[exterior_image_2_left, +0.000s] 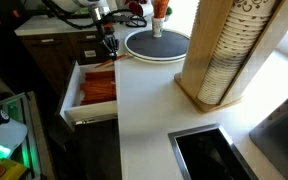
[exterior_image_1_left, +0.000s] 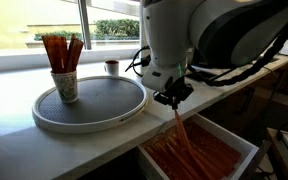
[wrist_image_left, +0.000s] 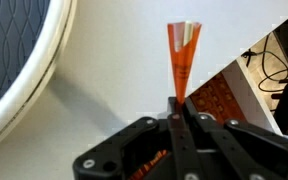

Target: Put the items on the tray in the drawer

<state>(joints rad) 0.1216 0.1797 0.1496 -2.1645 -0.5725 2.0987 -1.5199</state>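
The drawer's orange sticks are below my gripper. My gripper next needs to turn and go down, away from the tray and into the open drawer, to let go of the orange stick it holds.
My gripper [exterior_image_1_left: 173, 97] is shut on a single red-orange stick [exterior_image_1_left: 181, 128] and holds it over the open white drawer [exterior_image_1_left: 246, 146], which is full of more orange sticks. In the wrist view the held stick sticks [wrist_image_left: 182, 60] out past the shut jaws [wrist_image_left: 178, 105]. The round grey tray [exterior_image_1_left: 94, 100] with its white rim lies on the counter beside the gripper. A paper cup [exterior_image_1_left: 65, 86] on the tray holds several more sticks [exterior_image_1_left: 61, 50]. In an exterior view the gripper [exterior_image_2_left: 110, 45] hangs above the drawer [exterior_image_2_left: 92, 92] next to the tray [exterior_image_2_left: 156, 46].
A small cup [exterior_image_1_left: 111, 67] stands by the window behind the tray. A tall wooden holder of stacked cups [exterior_image_2_left: 222, 50] stands on the counter, and a sink [exterior_image_2_left: 212, 152] lies near its end. Cables hang behind the arm.
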